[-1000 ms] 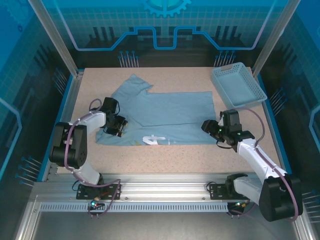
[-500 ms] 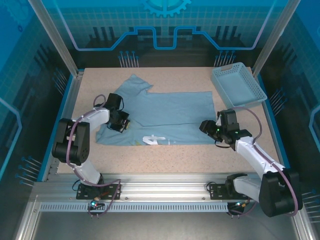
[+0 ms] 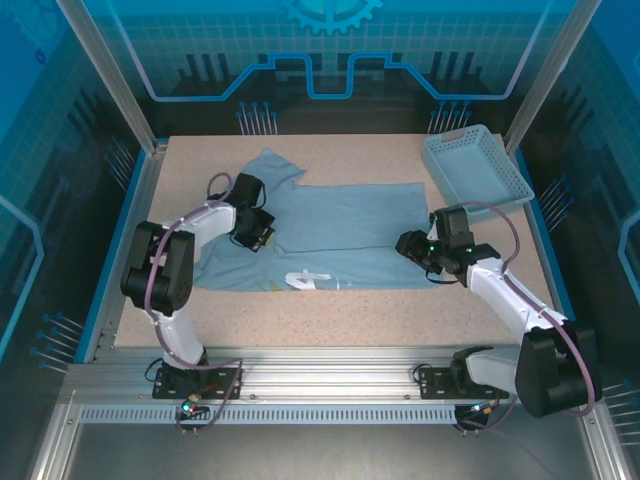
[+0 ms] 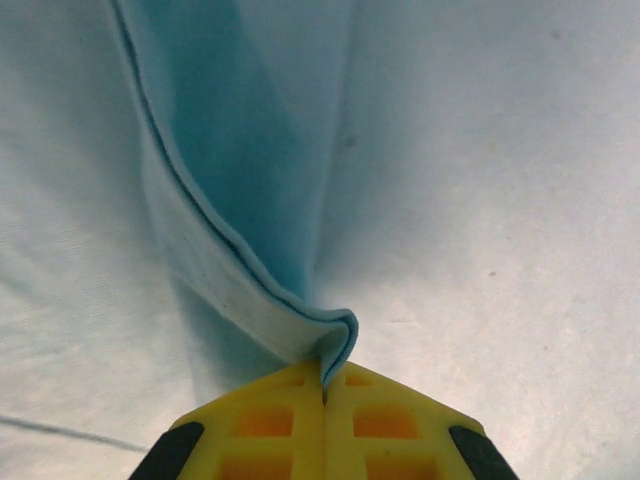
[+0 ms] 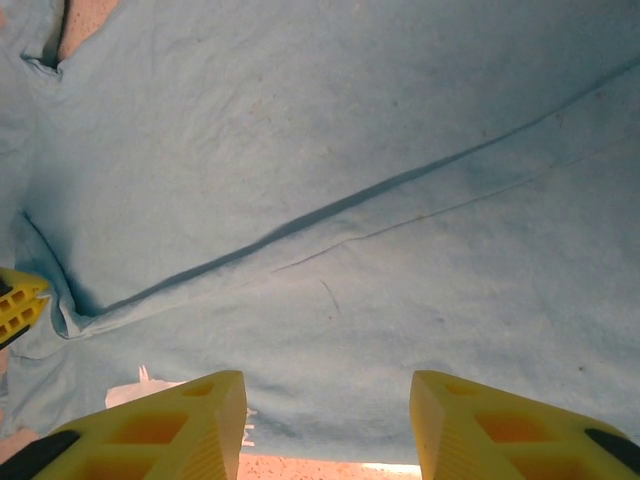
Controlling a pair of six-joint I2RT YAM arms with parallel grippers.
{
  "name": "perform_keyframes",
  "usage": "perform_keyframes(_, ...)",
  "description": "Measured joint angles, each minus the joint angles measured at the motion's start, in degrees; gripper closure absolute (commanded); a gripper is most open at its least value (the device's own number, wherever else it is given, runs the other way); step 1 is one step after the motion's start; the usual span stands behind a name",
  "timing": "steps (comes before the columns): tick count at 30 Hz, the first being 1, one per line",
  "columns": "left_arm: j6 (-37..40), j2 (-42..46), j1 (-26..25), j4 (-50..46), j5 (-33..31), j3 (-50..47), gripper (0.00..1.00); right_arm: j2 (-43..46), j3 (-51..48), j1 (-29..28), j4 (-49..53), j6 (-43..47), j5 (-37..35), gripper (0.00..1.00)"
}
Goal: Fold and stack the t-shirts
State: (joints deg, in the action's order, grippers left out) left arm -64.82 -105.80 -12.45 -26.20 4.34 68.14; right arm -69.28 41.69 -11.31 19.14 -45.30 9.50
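Observation:
I should next pull the raised fold outward with my left gripper toward the notch [image 3: 297, 187] beside the sleeve and let go. The notch is farther outward, and the fold still stops short of it.
A pale blue t-shirt [image 3: 345, 225] lies spread across the middle of the table, with white lettering [image 3: 306, 280] showing at its near edge. My left gripper [image 3: 262, 238] sits on the shirt's left part. In the left wrist view its yellow jaws [image 4: 325, 388] are shut on a raised fold of the fabric [image 4: 300, 318], which stands up in a ridge. My right gripper [image 3: 408, 247] hovers at the shirt's right edge. It is open [image 5: 325, 425], with only flat cloth [image 5: 350, 200] under the wide gap between its fingers.
A light blue mesh basket [image 3: 476, 170] stands at the back right corner. Bare speckled tabletop [image 3: 330, 320] runs along the front of the shirt. The left gripper's yellow tip [image 5: 15, 303] shows at the left edge of the right wrist view.
My left gripper moved away and to the right, over the shirt, and closed on a fold of it. My right gripper crept left onto the shirt's right edge.

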Motion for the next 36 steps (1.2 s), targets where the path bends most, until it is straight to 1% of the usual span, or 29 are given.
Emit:
perform_keyframes(7, 3.93, -4.57, -2.82, 1.77, -1.09, 4.68, 1.00, -0.13, 1.40, 0.00, 1.44, 0.15, 0.02, 0.53)
perform_keyframes(17, 9.42, -9.40, -4.90, 3.41, -1.11, 10.16, 1.00, -0.11, 1.40, 0.00, 3.34, 0.17, 0.02, 0.53)
perform_keyframes(24, 11.96, -11.08, -5.46, 3.65, -1.14, 12.15, 1.00, 0.00, 1.38, 0.00, 3.32, 0.17, 0.04, 0.53)
perform_keyframes(31, 14.38, -13.05, -5.46, 1.92, -1.18, 17.22, 1.00, 0.94, 0.28, 0.00, 2.67, 0.11, 0.07, 0.51)
perform_keyframes(32, 14.56, -13.27, -5.49, 1.38, -1.36, 17.94, 0.93, 1.03, 0.15, 0.00, 2.69, -0.09, 0.07, 0.50)
perform_keyframes(34, 15.41, -13.51, -5.53, 0.13, -1.99, 18.88, 0.57, 1.07, -0.17, 0.00, 2.60, -0.17, 0.20, 0.48)
perform_keyframes(35, 15.56, -13.51, -5.57, -0.55, -2.27, 19.06, 0.45, 1.07, -0.37, 0.02, 2.60, -0.26, 0.22, 0.48)
perform_keyframes(36, 15.69, -13.51, -5.62, -1.53, -2.97, 19.15, 0.38, 1.07, -0.52, 0.09, 2.64, -0.26, 0.22, 0.47)
